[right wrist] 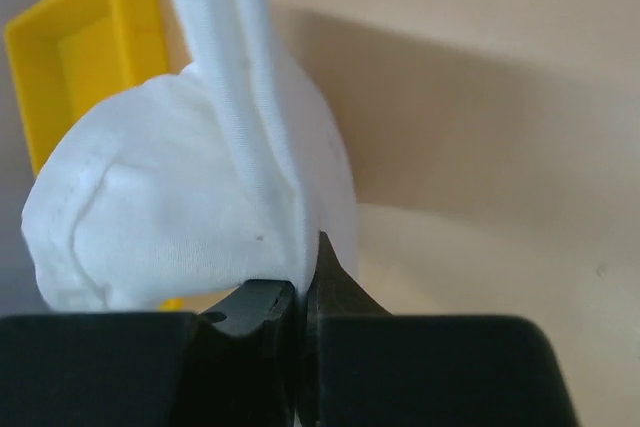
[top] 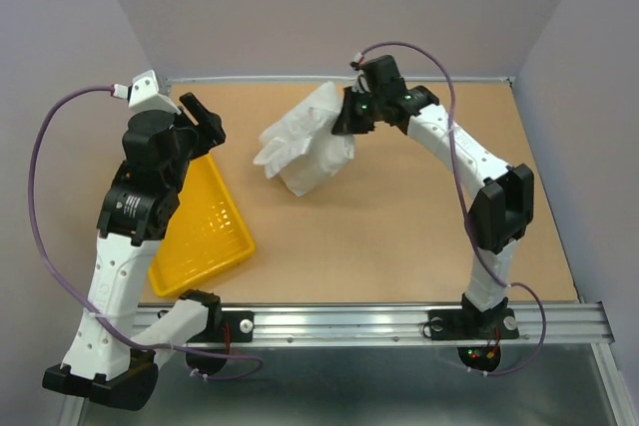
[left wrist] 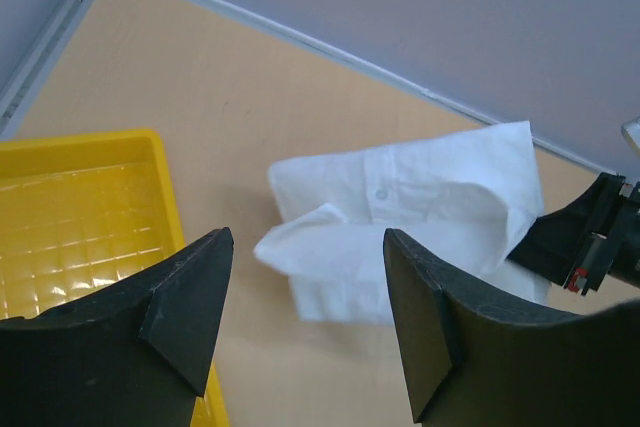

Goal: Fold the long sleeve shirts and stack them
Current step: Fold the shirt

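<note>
My right gripper draws back, down and to the right in the top view next, and releases the shirt's edge on the open tabletop, because the shirt point(top: 305, 145) hangs bunched.
A white long sleeve shirt point(top: 305, 145) hangs bunched and partly folded in the air above the back middle of the table. Its right edge is lifted by my right gripper point(top: 349, 119), which is shut on the fabric. In the right wrist view the cloth point(right wrist: 200, 197) is pinched between the closed jaws of that gripper point(right wrist: 303, 282). The left wrist view shows the shirt point(left wrist: 420, 217) with a button on its placket, beyond my left gripper point(left wrist: 305, 287). My left gripper point(top: 205, 122) stands open and empty, left of the shirt and apart from it, above the tray's far end.
A yellow plastic tray point(top: 215, 231) sits at the left, partly under the left arm, and shows again in the left wrist view point(left wrist: 90, 217). Grey walls close the table at the back and sides. A metal rail point(top: 399, 321) runs along the near edge.
</note>
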Tool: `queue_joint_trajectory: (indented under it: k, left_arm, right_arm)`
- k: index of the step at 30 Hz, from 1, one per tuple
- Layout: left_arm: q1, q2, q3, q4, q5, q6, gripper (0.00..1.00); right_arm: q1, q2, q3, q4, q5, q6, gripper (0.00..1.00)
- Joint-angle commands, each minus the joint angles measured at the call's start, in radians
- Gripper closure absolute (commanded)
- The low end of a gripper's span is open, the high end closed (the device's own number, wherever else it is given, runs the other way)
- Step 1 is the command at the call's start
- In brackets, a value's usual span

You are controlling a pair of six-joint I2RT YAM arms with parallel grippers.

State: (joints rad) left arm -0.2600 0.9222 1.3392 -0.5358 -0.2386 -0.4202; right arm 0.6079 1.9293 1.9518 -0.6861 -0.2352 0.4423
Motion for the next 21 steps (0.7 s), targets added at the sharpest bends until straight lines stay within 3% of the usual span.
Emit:
queue_joint_trajectory:
  k: [1, 8, 14, 21]
  left_arm:
    - [-0.001, 0.012, -0.027, 0.033, 0.056, 0.011, 0.27]
    - [0.002, 0.032, -0.084, 0.062, 0.137, 0.004, 0.27]
    - [0.001, 0.043, -0.138, 0.094, 0.212, -0.003, 0.27]
    - [0.001, 0.037, -0.255, 0.181, 0.341, -0.04, 0.27]
  right_arm:
    - [-0.144, -0.107, -0.329, 0.125, -0.246, 0.137, 1.0]
    - [-0.338, -0.17, -0.764, 0.341, -0.322, 0.17, 0.99]
    - [-0.479, -0.285, -0.988, 0.465, -0.334, 0.213, 0.99]
    - [-0.487, -0.502, -1.197, 0.526, -0.231, 0.234, 0.99]
